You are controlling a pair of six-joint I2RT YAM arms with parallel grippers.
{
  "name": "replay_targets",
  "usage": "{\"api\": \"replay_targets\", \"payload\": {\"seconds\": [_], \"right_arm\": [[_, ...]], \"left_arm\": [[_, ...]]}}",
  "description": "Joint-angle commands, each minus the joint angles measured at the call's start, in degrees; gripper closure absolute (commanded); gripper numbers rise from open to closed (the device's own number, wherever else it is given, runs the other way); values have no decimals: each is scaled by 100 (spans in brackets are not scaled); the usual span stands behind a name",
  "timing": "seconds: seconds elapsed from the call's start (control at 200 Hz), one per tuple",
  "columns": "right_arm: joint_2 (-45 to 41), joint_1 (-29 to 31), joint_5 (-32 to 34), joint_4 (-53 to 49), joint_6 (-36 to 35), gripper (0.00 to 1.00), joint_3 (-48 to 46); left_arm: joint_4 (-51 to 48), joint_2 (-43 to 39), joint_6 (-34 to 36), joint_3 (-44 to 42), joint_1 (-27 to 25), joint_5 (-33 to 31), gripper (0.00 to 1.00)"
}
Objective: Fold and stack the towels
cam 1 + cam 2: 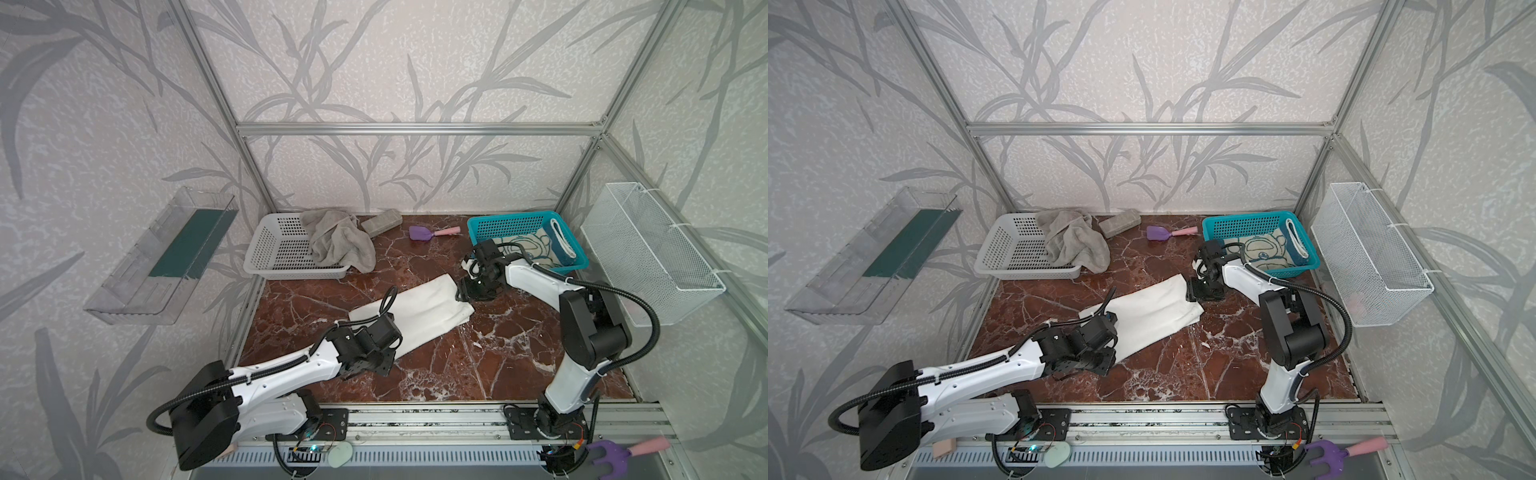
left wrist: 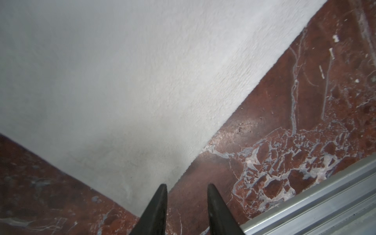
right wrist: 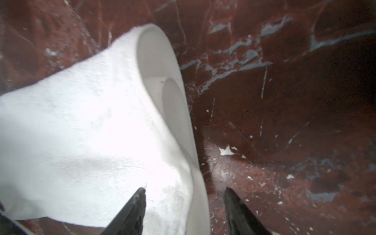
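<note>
Next, the right gripper tilts, slides farther onto the white towel toward the left gripper and closes, as the looped folded edge (image 1: 461, 303) (image 3: 187, 195) lies loose between open fingers.
A folded white towel (image 1: 424, 311) lies slantwise on the marble table (image 1: 478, 365) in both top views. My left gripper (image 2: 187, 186) is open at its near left corner, and only bare marble shows between the fingers. At the towel's far right end my right gripper (image 3: 185, 189) is partly open, with the looped folded edge of the white towel (image 3: 81, 132) lying loose between its fingers. A crumpled grey towel (image 1: 336, 241) hangs over the white basket (image 1: 274, 253). The beige towel with a cartoon outline (image 1: 536, 245) lies in the teal basket (image 1: 511, 220).
A small grey block (image 1: 380, 222) and a purple-and-pink scoop (image 1: 419, 232) lie at the back between the baskets. A white wire basket (image 1: 648, 249) hangs on the right wall, a clear shelf (image 1: 166, 257) on the left wall. An aluminium rail (image 2: 325, 193) runs along the front edge.
</note>
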Motion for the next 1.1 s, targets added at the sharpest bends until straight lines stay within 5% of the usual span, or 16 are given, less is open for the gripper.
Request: {"api": "replay_targets", "payload": {"seconds": [0.0,0.1,0.315,0.695,0.88,1.03,1.095], "right_arm": [[7,6,-306,-132,-3,35,299],[428,4,-374,-314,46,34,616],[855,172,-90,-465,158,34,682],[1527,852,-471,-270,525,34,368],[1721,1037,-1128,270,993,59,243],[1585,1144,-1037,134,995,100,609],[1453,1144,-592,-270,738,100,935]], "left_arm": [[570,66,181,501,142,-248,63],[1365,1056,336,1292,248,118,63],[1326,3379,492,3271,273,543,66],[1560,4402,-565,2604,572,459,67],[2152,4368,-713,2128,606,686,67],[2253,4282,-709,2064,650,802,67],[2209,4094,-714,2045,706,776,67]]}}
